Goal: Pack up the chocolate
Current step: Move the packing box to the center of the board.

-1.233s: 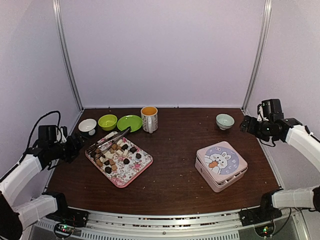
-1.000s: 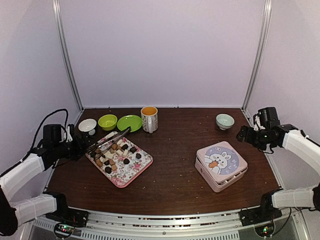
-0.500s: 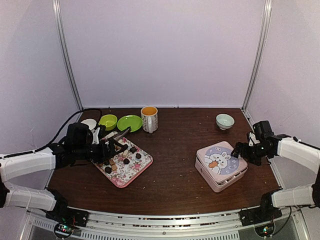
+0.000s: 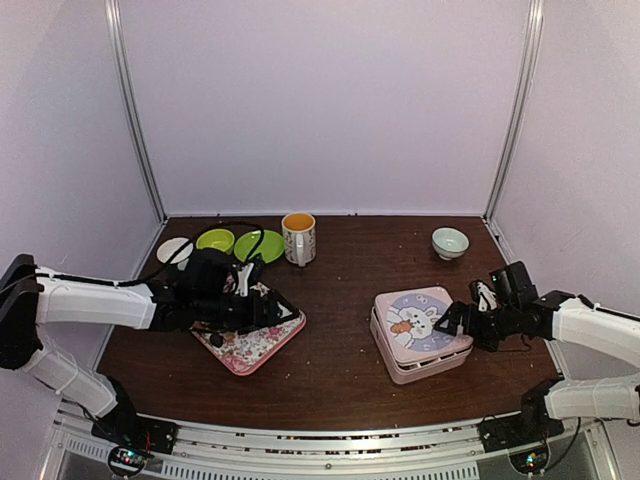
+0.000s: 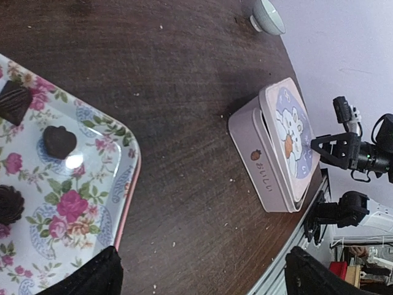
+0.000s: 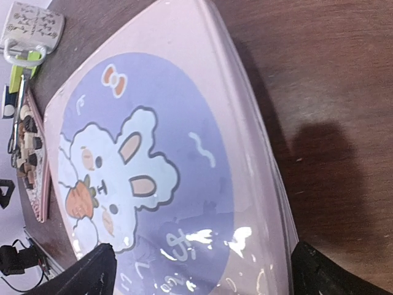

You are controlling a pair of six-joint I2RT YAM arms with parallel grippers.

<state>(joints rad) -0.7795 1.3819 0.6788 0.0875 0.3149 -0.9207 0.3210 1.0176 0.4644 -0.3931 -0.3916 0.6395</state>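
Note:
My left gripper moves toward the right in the top view onto the lid's corner nearest the mug (image 5: 264, 95) next, since the lid still covers the tin.
The chocolate (image 5: 59, 140) lies as small dark pieces on a floral tray (image 5: 92, 203). In the top view my left arm covers most of that tray (image 4: 250, 352). My left gripper (image 4: 272, 312) hangs open over the tray's right edge. Its view shows the left gripper (image 5: 206, 284) with jaws wide apart and nothing between them. A pink tin with a rabbit lid (image 4: 418, 330) sits closed at centre right. My right gripper (image 4: 453, 322) is open at the tin's right side. In the right wrist view the lid (image 6: 153, 166) fills the space between the right gripper (image 6: 202, 279) fingers.
Along the back stand a white bowl (image 4: 175, 248), a green bowl (image 4: 215, 240), a green saucer (image 4: 262, 243) and a mug (image 4: 298, 237). A pale bowl (image 4: 449, 242) sits back right. Metal tongs (image 6: 18, 104) rest on the tray. A cable trails over the left dishes.
My left arm swung in from the left wall to above the tray. My right arm came down from the right wall to the tin, which has shifted left.

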